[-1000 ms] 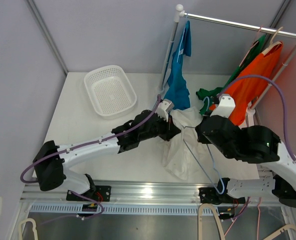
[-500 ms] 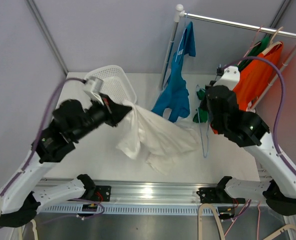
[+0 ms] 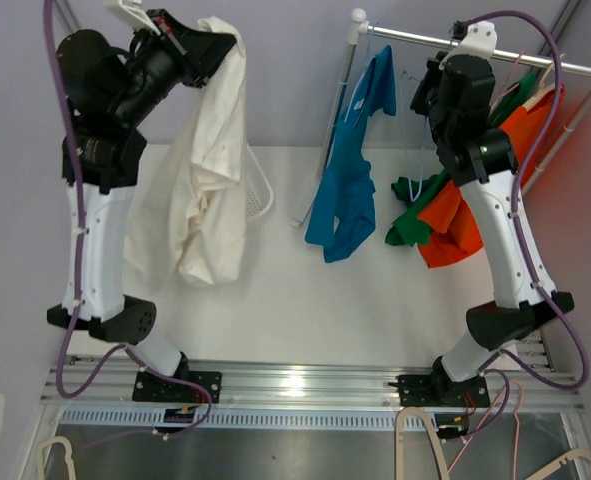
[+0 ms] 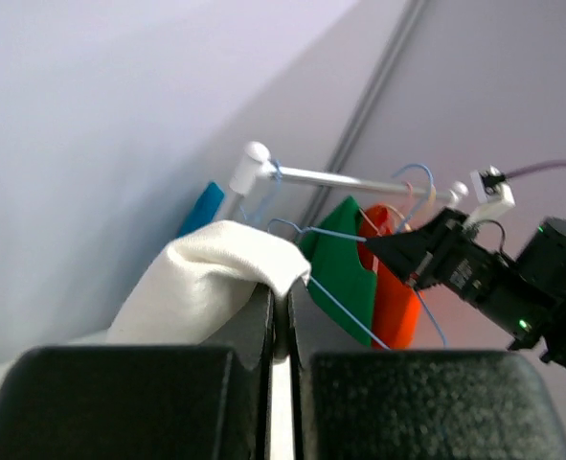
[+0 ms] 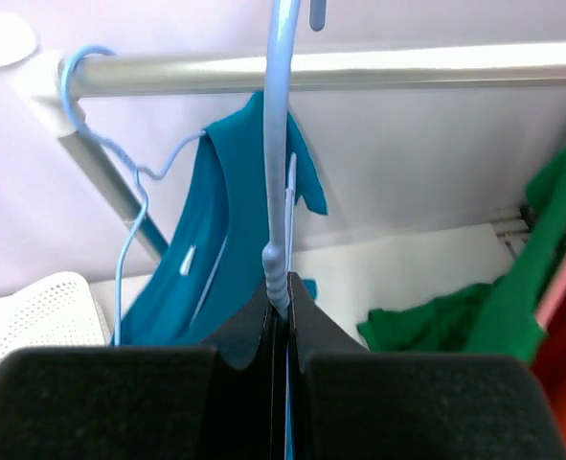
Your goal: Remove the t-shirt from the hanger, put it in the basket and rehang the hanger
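The bar's bare part (image 5: 189,76) is to the left of my right gripper in the top view, so my right gripper should next move toward the teal shirt and release the hanger (image 5: 281,172) on that part.
The white t-shirt (image 3: 207,170) hangs free from my left gripper (image 3: 222,48), which is raised high at the upper left and shut on a fold of it. The fold shows between the fingers in the left wrist view (image 4: 215,278). My right gripper (image 3: 427,92) is raised beside the rail (image 3: 475,45) and shut on the light blue wire hanger (image 5: 281,172). The hanger is bare and hangs thin below the gripper in the top view (image 3: 409,120).
A teal shirt (image 3: 347,170) hangs from the rail's left end. Green (image 3: 415,215) and orange (image 3: 485,185) shirts hang at the right. A white basket (image 3: 257,195) sits on the table behind the white shirt.
My left arm swung up and left, lifting the white t-shirt off the table. My right arm rose with the bare hanger to the rail.
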`<state>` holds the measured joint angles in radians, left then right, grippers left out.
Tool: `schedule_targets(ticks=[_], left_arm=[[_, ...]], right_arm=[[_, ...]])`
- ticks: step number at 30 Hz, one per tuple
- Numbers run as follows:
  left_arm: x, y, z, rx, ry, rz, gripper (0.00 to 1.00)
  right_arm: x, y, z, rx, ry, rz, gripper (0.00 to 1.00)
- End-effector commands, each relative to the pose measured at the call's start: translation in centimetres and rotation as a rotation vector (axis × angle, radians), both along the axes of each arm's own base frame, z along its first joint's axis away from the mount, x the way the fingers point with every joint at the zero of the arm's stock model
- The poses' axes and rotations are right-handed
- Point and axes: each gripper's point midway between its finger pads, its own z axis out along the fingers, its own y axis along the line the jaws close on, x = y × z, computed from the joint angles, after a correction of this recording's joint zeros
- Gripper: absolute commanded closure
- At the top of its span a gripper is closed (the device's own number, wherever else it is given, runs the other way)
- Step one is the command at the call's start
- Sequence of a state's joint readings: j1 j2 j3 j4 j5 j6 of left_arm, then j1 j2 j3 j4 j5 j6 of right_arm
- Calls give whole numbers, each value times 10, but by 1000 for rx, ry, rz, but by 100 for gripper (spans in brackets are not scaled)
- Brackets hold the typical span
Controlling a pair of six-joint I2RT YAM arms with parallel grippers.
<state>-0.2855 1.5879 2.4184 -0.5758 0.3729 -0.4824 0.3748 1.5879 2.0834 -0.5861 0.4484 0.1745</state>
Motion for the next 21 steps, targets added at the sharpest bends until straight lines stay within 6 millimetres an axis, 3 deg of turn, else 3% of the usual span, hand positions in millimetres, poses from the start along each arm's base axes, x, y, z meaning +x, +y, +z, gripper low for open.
schedule_targets(ticks=[1, 3, 4, 5, 9, 10, 11, 13, 14, 15, 16, 17, 18, 20, 21], left_arm=[[11, 15, 65, -91, -287, 37, 99], [16, 27, 90, -103, -447, 113, 99], [27, 42, 96, -101, -489, 217, 99], [40, 52, 93, -90, -494, 267, 99], [79, 85, 98, -134, -584, 292, 99], [119, 87, 73, -168, -513, 264, 99], [130, 95, 67, -174, -498, 261, 99], [172, 97, 17, -157, -358, 270, 99], [183, 94, 1, -138, -308, 266, 99], [207, 95, -41, -126, -188, 279, 99], [218, 97, -66, -154, -86, 292, 99], [217, 99, -79, -169, -24, 302, 99], [229, 100, -125, -169, 96, 325, 99], [232, 89, -202, -161, 322, 325, 99], [233, 90, -223, -156, 393, 366, 99]], right_arm=[[29, 12, 30, 21, -100, 113, 100], [42, 12, 29, 19, -91, 116, 100], [57, 19, 16, 13, -63, 131, 100], [58, 19, 25, 15, -85, 134, 100], [80, 21, 12, -4, -91, 121, 100], [84, 21, 9, -4, -91, 118, 100], [91, 22, 4, 3, -83, 110, 100], [98, 21, -4, 4, -64, 96, 100], [105, 21, -16, 3, -39, 86, 100], [107, 21, -22, 4, -27, 81, 100], [109, 23, -28, 6, -16, 82, 100], [111, 24, -33, 8, -4, 84, 100], [112, 25, -39, 8, 11, 79, 94], [110, 30, -41, 5, 16, 73, 81], [106, 27, -38, 3, 12, 45, 56]])
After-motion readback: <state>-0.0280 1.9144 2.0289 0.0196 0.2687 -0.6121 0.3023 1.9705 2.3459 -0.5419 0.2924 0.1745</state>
